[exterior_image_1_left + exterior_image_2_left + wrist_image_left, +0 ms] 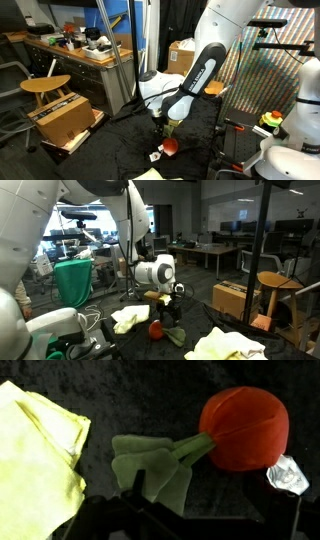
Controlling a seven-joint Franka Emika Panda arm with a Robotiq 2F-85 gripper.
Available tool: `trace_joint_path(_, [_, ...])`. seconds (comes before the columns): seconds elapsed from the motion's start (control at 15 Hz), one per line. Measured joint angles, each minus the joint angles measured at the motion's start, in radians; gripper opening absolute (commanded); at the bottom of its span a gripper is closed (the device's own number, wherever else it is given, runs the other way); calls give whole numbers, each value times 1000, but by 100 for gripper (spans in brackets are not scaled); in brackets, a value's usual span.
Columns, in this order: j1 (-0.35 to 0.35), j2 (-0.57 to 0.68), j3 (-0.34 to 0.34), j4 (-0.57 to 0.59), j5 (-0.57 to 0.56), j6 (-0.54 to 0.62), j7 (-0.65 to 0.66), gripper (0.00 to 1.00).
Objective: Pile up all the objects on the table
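My gripper will next move down toward the red body and close where leaves and red plush meet point(169, 138) point(206, 442).
A red plush vegetable point(245, 428) with green cloth leaves point(155, 465) lies on the black table cover; it also shows in both exterior views point(171, 145) point(155, 330). A yellow cloth point(35, 450) lies left of the leaves in the wrist view, and an exterior view shows it too point(128, 317). A small crumpled white piece point(290, 475) lies right of the red plush. My gripper point(215, 510) hangs just above the table beside the plush point(165, 125) point(170, 308). Its jaws are open and empty, and one finger stands over the leaves' edge.
A second yellow cloth point(230, 345) lies at the table's near edge. A cardboard box point(62, 118) and a wooden stool point(45, 86) stand on the floor beside the table. A desk with clutter point(80, 50) is behind. My own arm's white base point(300, 120) stands close by.
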Motion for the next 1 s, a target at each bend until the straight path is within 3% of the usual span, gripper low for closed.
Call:
trace_joint_path(0.53, [-106, 61, 114, 85, 138, -135, -130, 100])
trace_joint_path(1.0, [-158, 123, 148, 131, 237, -165, -184, 100])
